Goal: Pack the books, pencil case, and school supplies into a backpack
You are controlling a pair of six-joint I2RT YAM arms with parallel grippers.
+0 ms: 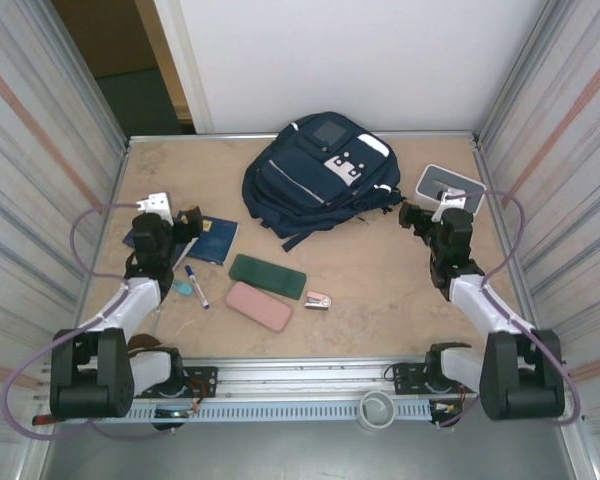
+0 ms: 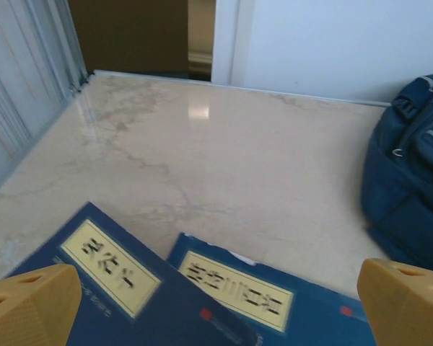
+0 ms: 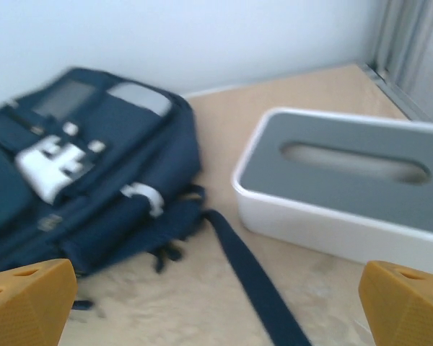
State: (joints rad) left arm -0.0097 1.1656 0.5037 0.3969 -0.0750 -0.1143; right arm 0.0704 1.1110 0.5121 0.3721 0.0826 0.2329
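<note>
My right gripper should next move down and turn toward the backpack, onto the fabric fold by the loose strap, because that fold is below it at the backpack's edge.
The navy backpack (image 1: 320, 175) lies flat at the back middle of the table. Two navy books (image 2: 123, 288) overlap on the left, right under my open left gripper (image 2: 216, 310), which hovers over them with nothing between its fingers. On the right, my right gripper (image 3: 216, 310) is open and empty, above a loose backpack strap (image 3: 252, 281) between the backpack (image 3: 94, 166) and a white box. A dark green pencil case (image 1: 268, 276) and a pink case (image 1: 259, 305) lie mid-table. The blue-capped pen (image 1: 196, 285) and the pink-and-silver stapler (image 1: 318, 300) lie near them.
The white box with a grey top (image 1: 448, 187) stands at the back right, close to the right gripper (image 1: 410, 215). A small light-blue eraser (image 1: 183, 287) lies beside the pen. Striped curtains close in both sides, and a white wall stands behind.
</note>
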